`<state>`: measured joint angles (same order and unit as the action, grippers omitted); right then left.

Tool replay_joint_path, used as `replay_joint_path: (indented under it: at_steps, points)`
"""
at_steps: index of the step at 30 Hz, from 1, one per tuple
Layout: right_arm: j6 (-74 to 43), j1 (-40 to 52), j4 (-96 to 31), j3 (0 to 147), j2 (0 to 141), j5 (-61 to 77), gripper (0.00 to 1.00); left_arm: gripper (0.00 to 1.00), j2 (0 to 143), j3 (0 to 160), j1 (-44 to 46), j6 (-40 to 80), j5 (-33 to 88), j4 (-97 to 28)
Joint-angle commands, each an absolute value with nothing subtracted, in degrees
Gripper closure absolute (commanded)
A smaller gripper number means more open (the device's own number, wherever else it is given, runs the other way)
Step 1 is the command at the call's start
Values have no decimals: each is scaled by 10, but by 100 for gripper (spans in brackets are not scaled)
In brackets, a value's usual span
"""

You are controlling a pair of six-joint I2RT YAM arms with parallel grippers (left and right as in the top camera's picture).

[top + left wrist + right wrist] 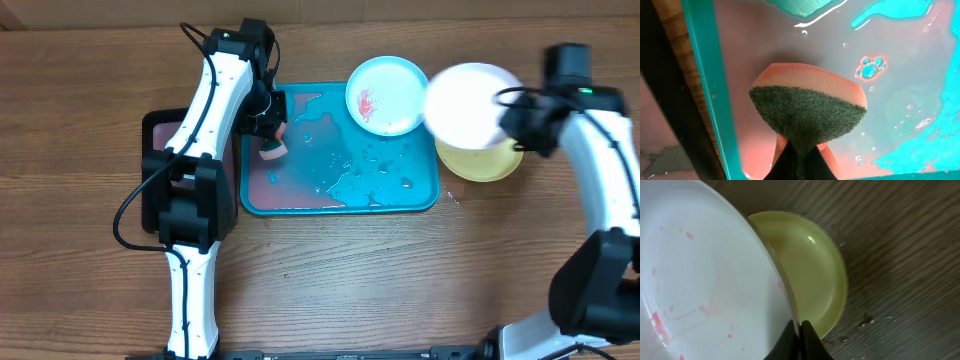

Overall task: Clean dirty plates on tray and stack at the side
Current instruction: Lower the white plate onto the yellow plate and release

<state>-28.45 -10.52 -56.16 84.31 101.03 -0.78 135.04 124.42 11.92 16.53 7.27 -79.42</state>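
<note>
The white plate [468, 105] will go down onto the yellow-green plate [485, 163], which is empty below my right gripper. My right gripper will then release the white plate's rim so both plates stack.
The turquoise tray [425, 200] lies mid-table, wet and smeared pink. The light blue plate [386, 95] with a red smear sits on its far right corner. The yellow-green plate [485, 163] lies on the table right of the tray, also in the right wrist view [815, 275]. My right gripper [508, 118] is shut on the rim of the white plate [468, 105], holding it tilted above the yellow-green plate; faint red smears show on it [695, 290]. My left gripper [272, 138] is shut on a pink and green sponge [807, 112] over the tray's left part [705, 75].
A smaller black tray [155, 170] with a pinkish inside lies left of the turquoise tray, under the left arm. Small drops of liquid lie on the wood [867, 322] near the yellow-green plate. Water pools across the tray's middle [365, 165].
</note>
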Motion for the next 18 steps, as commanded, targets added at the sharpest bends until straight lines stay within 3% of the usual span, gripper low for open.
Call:
replay_joint_path:
  at_steps: [1,11,12,15,18]
  points:
    - [-281,-152,-554,843,1053,12,96,96,1334,1243,121,174,71,-792]
    - [-265,-163,-553,843,1132,12,96,96,1334,1243,122,176,71,-789]
    - [-265,-161,-552,843,1139,12,91,96,1334,1243,122,176,71,-790]
    - [-265,-154,-547,843,1148,14,59,96,1334,1243,122,176,71,-790]
    - [-249,-151,-553,859,1143,46,50,96,1334,1243,122,176,71,-789]
